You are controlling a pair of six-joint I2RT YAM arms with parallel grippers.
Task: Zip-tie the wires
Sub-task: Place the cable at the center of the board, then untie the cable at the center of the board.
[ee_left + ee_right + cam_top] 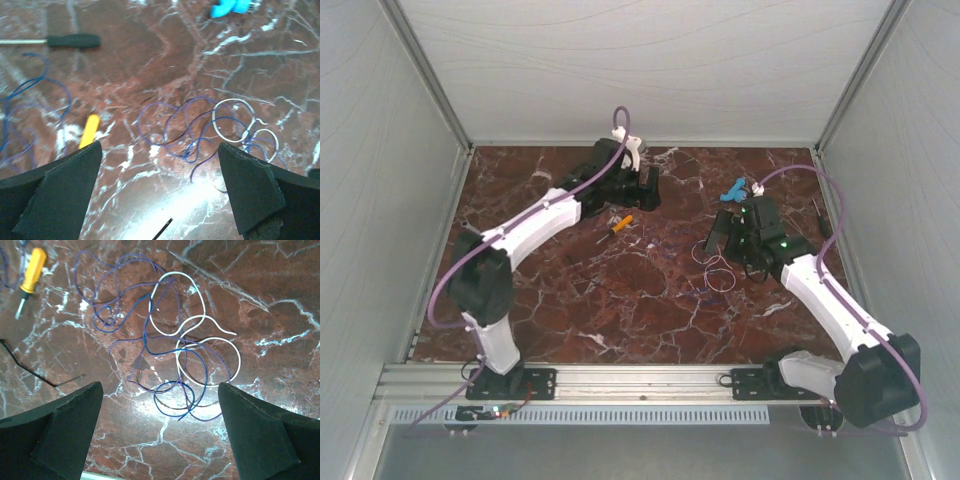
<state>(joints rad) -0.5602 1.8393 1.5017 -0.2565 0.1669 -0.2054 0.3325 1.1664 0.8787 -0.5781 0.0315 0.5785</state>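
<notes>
My left gripper should next move across to the left in its wrist view, past the orange handle, and go down onto the thin blue wire, which lies below.
The wires (172,347) are a loose tangle of thin purple-blue and white loops lying flat on the marble table. In the top view the wires (716,270) lie just in front of my right gripper (717,238). In the right wrist view my right gripper (160,390) is open and empty, with the nearest loop just beyond its fingertips. My left gripper (645,190) is at the far middle of the table, open and empty. In its wrist view, my left gripper (160,152) has the wires (210,125) ahead and to the right. A thin black strip (30,372) lies left of the tangle.
An orange-handled screwdriver (622,222) lies on the near side of my left gripper, also in the right wrist view (31,265). A black-handled screwdriver (72,41) and a light blue tool (733,188) lie farther off. Another thin blue wire (25,115) lies left of the orange handle. Walls enclose the table.
</notes>
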